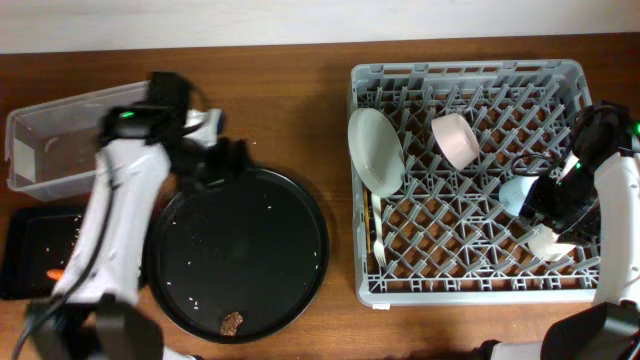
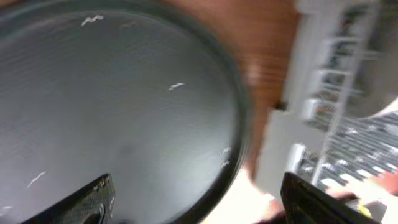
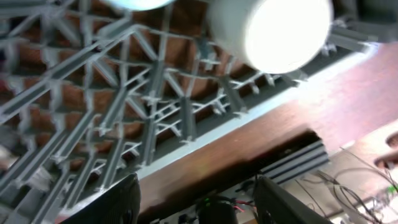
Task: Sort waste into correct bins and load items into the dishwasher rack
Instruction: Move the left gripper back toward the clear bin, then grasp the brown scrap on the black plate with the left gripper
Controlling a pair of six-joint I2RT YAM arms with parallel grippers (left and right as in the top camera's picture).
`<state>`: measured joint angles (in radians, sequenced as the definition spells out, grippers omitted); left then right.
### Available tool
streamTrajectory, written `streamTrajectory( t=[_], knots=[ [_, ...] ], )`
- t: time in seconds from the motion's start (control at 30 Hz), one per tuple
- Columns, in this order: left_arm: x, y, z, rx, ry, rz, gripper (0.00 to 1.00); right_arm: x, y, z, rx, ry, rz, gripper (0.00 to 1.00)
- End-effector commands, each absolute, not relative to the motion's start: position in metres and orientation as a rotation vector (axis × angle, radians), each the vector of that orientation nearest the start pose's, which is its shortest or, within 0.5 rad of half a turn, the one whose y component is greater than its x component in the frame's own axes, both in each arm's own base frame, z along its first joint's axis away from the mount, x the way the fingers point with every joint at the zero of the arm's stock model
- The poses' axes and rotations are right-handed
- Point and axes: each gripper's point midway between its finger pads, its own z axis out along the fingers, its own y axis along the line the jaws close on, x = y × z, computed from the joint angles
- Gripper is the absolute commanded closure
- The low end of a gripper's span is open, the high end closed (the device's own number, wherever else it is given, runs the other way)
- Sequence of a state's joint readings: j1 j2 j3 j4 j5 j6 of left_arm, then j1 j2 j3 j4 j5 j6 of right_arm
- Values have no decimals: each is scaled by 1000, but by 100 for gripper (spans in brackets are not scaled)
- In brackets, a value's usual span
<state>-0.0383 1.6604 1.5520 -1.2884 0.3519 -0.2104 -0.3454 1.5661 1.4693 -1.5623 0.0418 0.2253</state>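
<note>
Next, the left gripper moves back across the round black tray, then down to the brown lump (image 1: 231, 323), since that lump still lies by the tray's near rim.
The grey dishwasher rack (image 1: 470, 285) stands at the right. It holds the plate (image 1: 375, 150), the pinkish bowl (image 1: 455, 140), the light-blue cup (image 1: 515, 193), the cream cup (image 1: 550, 243) and the white fork (image 1: 379, 235). My right gripper (image 1: 552, 212) hovers over the rack's right side by the two cups; in the right wrist view it (image 3: 199, 205) is open and empty, with the cream cup (image 3: 273, 28) beyond it. My left gripper (image 1: 230, 160) is open and empty over the far left rim of the round black tray (image 1: 300, 210). A brown lump (image 1: 231, 322) and rice scraps (image 1: 195, 300) lie on that tray.
The clear tub (image 1: 60, 140) sits at the far left. The shallow black tray (image 1: 25, 240) lies in front of it with an orange carrot (image 1: 55, 272) in it. The left wrist view shows my open left gripper (image 2: 199, 205) over the round tray (image 2: 124, 112), with the rack (image 2: 336, 93) to its right.
</note>
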Motion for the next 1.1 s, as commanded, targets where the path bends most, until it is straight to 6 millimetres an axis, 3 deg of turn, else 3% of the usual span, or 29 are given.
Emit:
streamTrajectory(
  t=[0.0,0.17,0.33,0.53,0.67,0.83,1.07],
  knots=[
    [311,-11,192,-338,2949,-265,14,241,-66,171,722,3112,143,39],
    [274,-11,192,-526,3060,-366,14,245,-51,171,604,3137,113,39],
    [245,-26,177,-508,3147,-361,15,245,-50,171,585,3143,95,39],
    [206,-37,137,-606,3172,-351,14,245,-50,171,587,3142,95,39],
    [175,-38,89,-691,3227,-335,14,245,-50,171,587,3142,95,39],
    [159,-42,46,-766,3237,-357,15,245,-50,171,587,3142,95,39],
    [137,-48,16,-856,3254,-409,20,246,-50,171,587,3142,95,39]
  ],
)
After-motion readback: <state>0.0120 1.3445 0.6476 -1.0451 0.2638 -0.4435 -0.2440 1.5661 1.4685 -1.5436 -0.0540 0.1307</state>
